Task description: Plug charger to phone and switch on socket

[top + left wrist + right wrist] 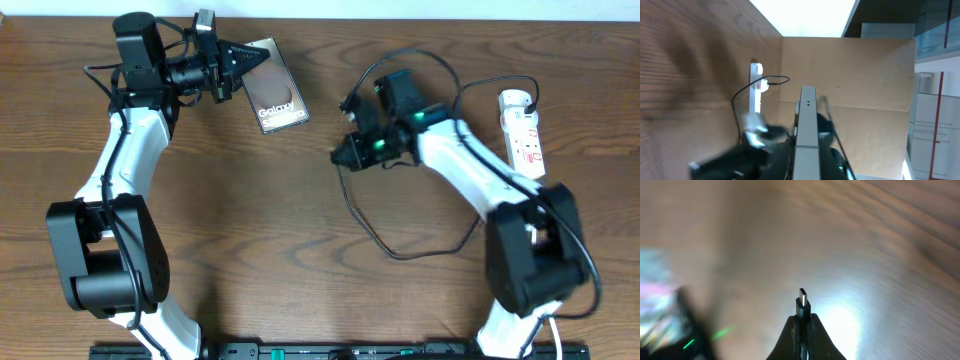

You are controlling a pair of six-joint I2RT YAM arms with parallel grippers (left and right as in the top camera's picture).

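The wood below is clear, so my right gripper should next swing toward the phone's lettered end, then away and down to that wood to release the charger (352, 212).
The phone (277, 92), a dark slab with white "Galaxy" lettering, is at the back left of the table. My left gripper (246, 58) is shut on its upper left end. In the left wrist view the phone (807, 117) shows edge-on as a grey strip between the dark fingers (827, 155). My right gripper (343, 155) is near the table's middle, shut on the charger (352, 212). The charger's connector tip (803, 300) sticks out past the right gripper (803, 322) over the wood. The white socket (523, 128) lies at the far right, with a black plug in it.
The charger cable loops over the wood between the right gripper and the right arm's base (530, 255). The socket (756, 87) and the blurred right arm (757, 132) show beyond the phone in the left wrist view. The left arm's base (100, 250) stands front left.
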